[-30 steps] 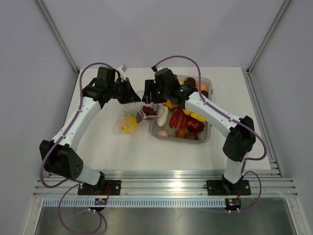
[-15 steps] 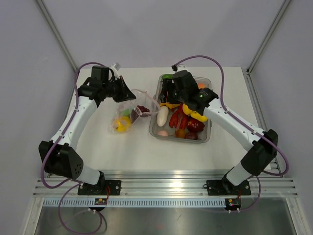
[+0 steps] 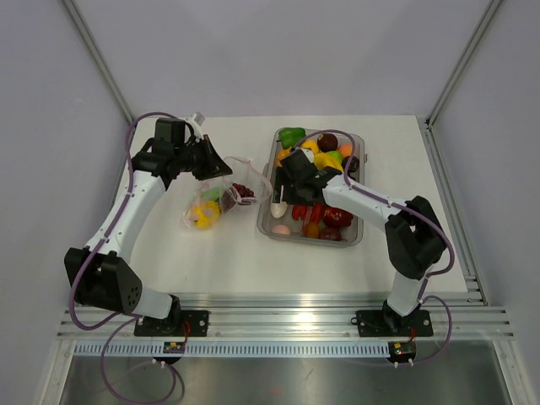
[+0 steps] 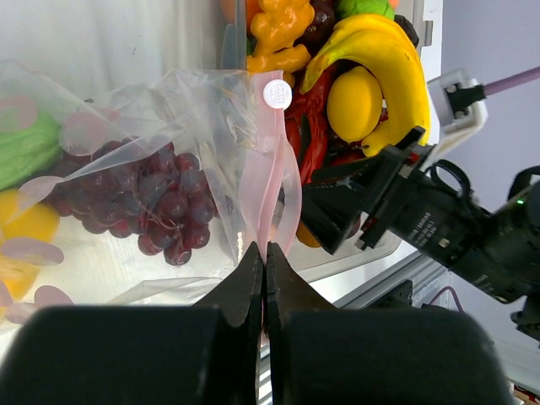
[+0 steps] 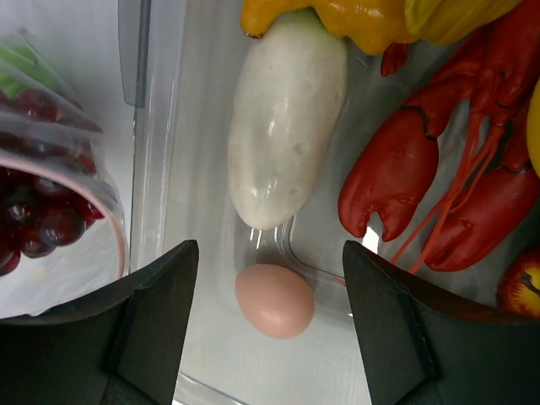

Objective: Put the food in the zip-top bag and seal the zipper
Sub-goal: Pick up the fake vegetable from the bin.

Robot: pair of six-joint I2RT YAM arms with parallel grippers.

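Note:
The open right gripper moves down over the white radish's rounded end (image 5: pixel 272 184) by the pink egg (image 5: pixel 273 300) next, because orange food crowds the radish's other end.
The clear zip-top bag (image 3: pixel 215 199) lies left of the tray, with purple grapes (image 4: pixel 160 207), a yellow piece (image 3: pixel 202 213) and a green piece (image 4: pixel 25 148) inside. My left gripper (image 4: pixel 263 251) is shut on the pink zipper (image 4: pixel 274 160) at the bag's mouth and holds it up. My right gripper (image 5: pixel 270 287) is open, low over the tray's left end. A pink egg (image 5: pixel 273 300) lies between its fingers, untouched, just below a white vegetable (image 5: pixel 283 126). A red lobster (image 5: pixel 439 177) lies to the right.
The grey translucent tray (image 3: pixel 359 234) holds several more toy foods, among them a banana (image 4: pixel 396 63), a lemon (image 4: pixel 354 103) and a green pepper (image 3: pixel 292 135). Its left wall (image 5: pixel 135 51) stands between the bag and my right gripper.
My right gripper left the bag's mouth, swung back over the tray and came down with its jaws opening wider. The grapes now sit in the bag. My left gripper shifted slightly left with the bag.

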